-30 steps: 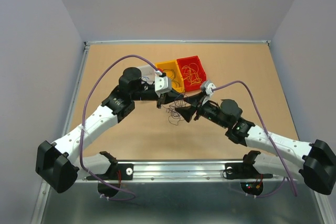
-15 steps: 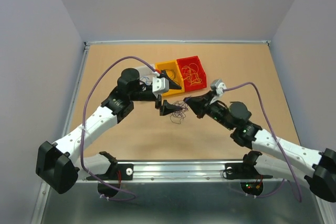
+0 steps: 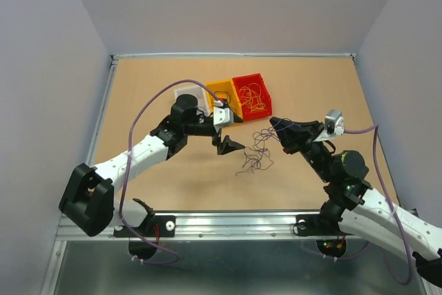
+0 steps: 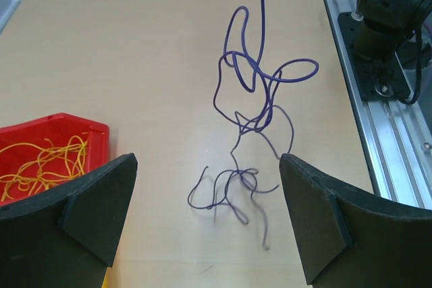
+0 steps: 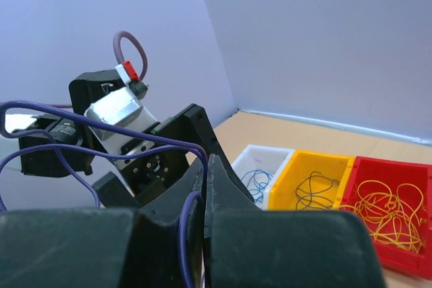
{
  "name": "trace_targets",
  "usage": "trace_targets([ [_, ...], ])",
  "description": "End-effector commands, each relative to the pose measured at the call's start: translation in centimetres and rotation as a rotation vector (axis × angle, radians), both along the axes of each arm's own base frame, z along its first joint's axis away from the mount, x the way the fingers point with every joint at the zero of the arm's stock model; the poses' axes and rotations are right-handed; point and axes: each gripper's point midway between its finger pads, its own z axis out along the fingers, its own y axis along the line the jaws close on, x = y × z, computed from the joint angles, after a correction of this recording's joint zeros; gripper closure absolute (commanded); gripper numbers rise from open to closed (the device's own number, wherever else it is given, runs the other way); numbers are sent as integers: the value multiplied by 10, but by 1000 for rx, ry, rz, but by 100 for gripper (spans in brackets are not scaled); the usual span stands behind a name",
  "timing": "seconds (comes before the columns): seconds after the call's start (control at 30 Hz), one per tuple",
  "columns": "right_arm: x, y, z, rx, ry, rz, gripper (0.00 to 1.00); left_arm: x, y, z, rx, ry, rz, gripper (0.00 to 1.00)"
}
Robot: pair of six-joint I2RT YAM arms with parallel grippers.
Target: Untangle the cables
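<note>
With the purple cable held up by my right gripper, I should move my left gripper toward the right in the top view, down onto the tangle's strands.
A loose tangle of dark purple cables (image 3: 257, 155) trails on the table between the arms. Its upper strand runs up into my right gripper (image 3: 275, 124), which is shut on it. In the right wrist view the purple cable (image 5: 135, 134) loops out of the closed right gripper (image 5: 206, 161). My left gripper (image 3: 231, 132) stands open just left of the tangle, holding nothing. In the left wrist view the cables (image 4: 251, 109) hang and lie ahead of the wide-open left gripper (image 4: 208, 215), apart from both fingers (image 4: 91, 210).
Three small bins stand in a row behind the arms: white (image 3: 185, 92) with blue wires, yellow (image 3: 222, 93) with dark wires, red (image 3: 252, 94) with yellow-orange wires. They also show as white bin (image 5: 260, 166), yellow bin (image 5: 317, 180) and red bin (image 5: 388, 200). The metal rail (image 4: 385, 133) edges the table.
My left gripper has opened and let go of the tangle. My right gripper has shut on a purple strand and pulled back to the right and up, dragging the tangle with it.
</note>
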Motion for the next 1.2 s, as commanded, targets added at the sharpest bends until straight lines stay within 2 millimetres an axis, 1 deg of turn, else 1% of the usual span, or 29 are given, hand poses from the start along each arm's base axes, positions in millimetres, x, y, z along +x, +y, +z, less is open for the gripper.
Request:
trace_targets([
  [0.0, 2, -3, -8, 3, 19, -16, 99, -3, -19, -9, 7, -69, -33, 1],
  [0.03, 1, -3, -7, 3, 19, -16, 100, -2, -23, -16, 21, -60, -35, 1],
  [0.1, 0, -5, -5, 11, 13, -17, 99, -4, -30, -25, 37, -53, -44, 2],
  [0.23, -2, -7, -2, 21, 8, -19, 99, 0, -41, -41, 69, -24, -52, 6],
  [0.27, -1, -9, -3, 21, 11, -25, 99, 2, -44, -48, 82, -10, -51, 7],
  [0.37, -3, -12, 1, 33, 4, -29, 99, 3, -50, -61, 103, 14, -60, 8],
  [0.47, -4, -16, 3, 43, -1, -39, 100, 3, -55, -69, 117, 36, -70, 9],
  [0.6, -4, -23, 4, 62, 3, -59, 100, -3, -61, -69, 112, 59, -107, 9],
  [0.7, -6, -26, 6, 77, -2, -62, 99, -3, -66, -67, 105, 55, -104, 9],
  [0.9, -7, -28, 7, 82, -3, -63, 99, -2, -74, -60, 61, 55, -98, 11],
  [1.0, -6, -26, 6, 80, 1, -60, 99, -9, -80, -59, 52, 57, -112, 14],
  [1.17, -7, -26, 7, 84, -2, -57, 99, -17, -94, -67, 70, 59, -123, 18],
])
